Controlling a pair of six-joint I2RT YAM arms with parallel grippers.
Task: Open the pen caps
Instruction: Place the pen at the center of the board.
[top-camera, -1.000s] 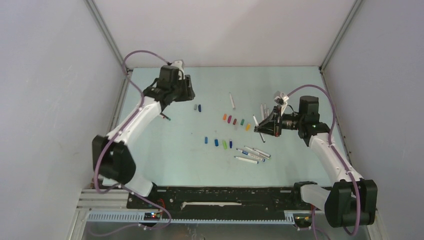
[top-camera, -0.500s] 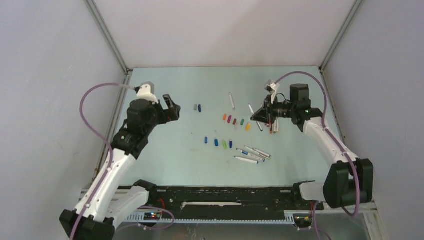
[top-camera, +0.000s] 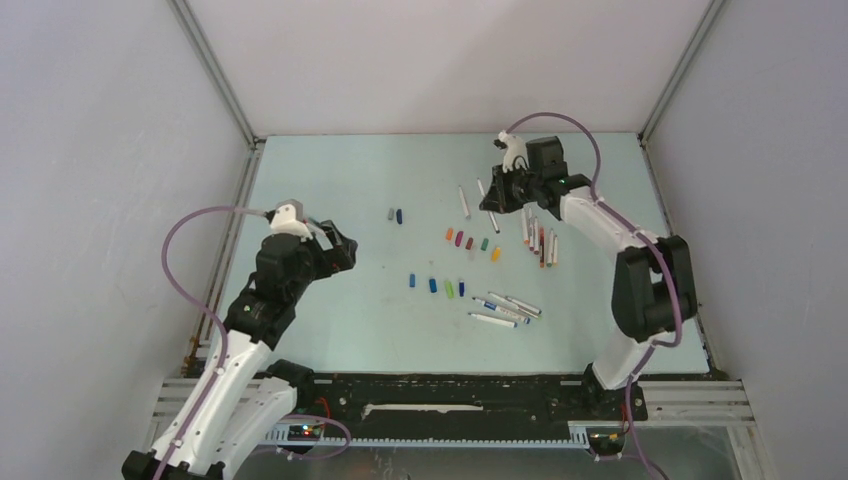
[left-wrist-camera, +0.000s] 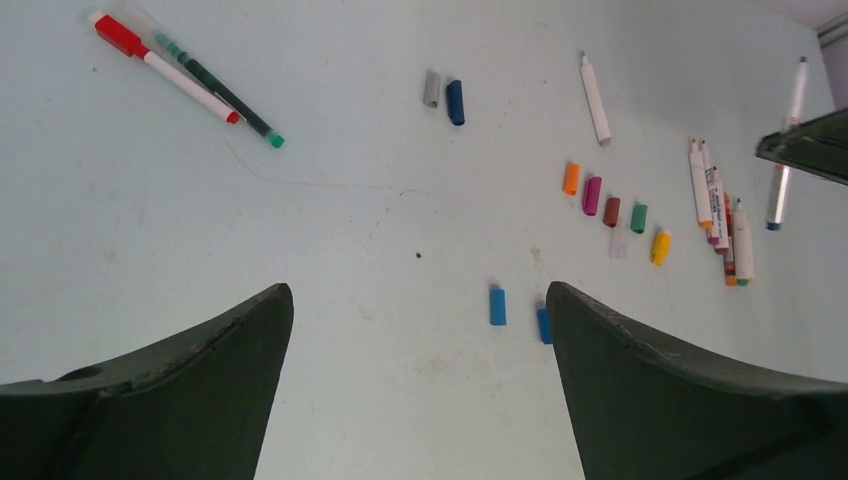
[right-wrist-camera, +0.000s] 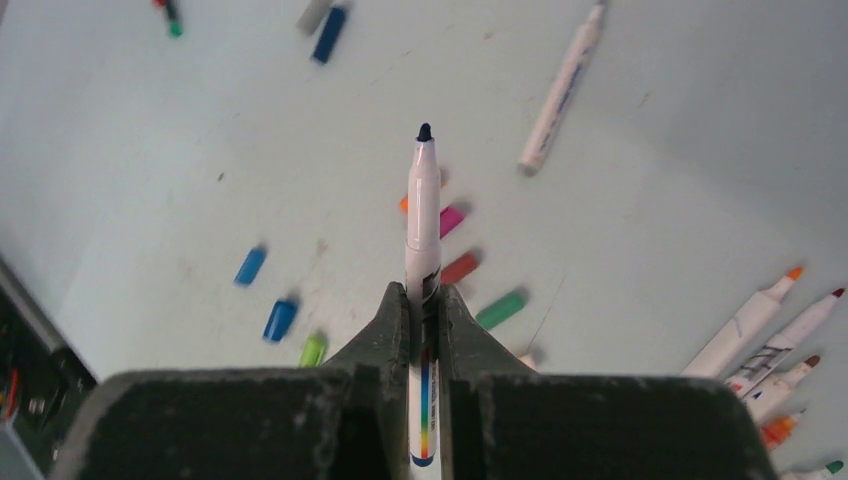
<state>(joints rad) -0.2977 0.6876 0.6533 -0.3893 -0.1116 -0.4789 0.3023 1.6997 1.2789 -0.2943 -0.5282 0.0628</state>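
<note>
My right gripper should lower to the table (top-camera: 476, 201) (right-wrist-camera: 622, 113) beside the lone white pen, turning the held pen nearly parallel, as it is uncapped and bare table shows there.
Loose pen caps lie mid-table: an orange (top-camera: 449, 234), magenta (top-camera: 459, 238), brown, green (top-camera: 485, 243) and yellow one in a row, several blue and green ones (top-camera: 433, 285) nearer, and a grey and dark blue pair (top-camera: 396, 215) farther left. My right gripper (right-wrist-camera: 423, 295) hangs above the far side (top-camera: 503, 195), shut on a white uncapped pen (right-wrist-camera: 423, 215) with its dark tip pointing away. At the left my left gripper (left-wrist-camera: 418, 295) hovers open and empty (top-camera: 340, 246), with two blue caps (left-wrist-camera: 497, 306) just ahead of its right finger.
Uncapped white pens lie bunched at the right (top-camera: 538, 240) and near the front (top-camera: 505, 310); one lies alone (top-camera: 463, 200). Two pens, one red-capped (left-wrist-camera: 120, 35) and one green (left-wrist-camera: 215, 92), lie far left. Enclosure walls ring the table.
My left gripper has pulled back from the far left toward the near side and opened wide. My right gripper has carried the pen toward the far wall and leftward.
</note>
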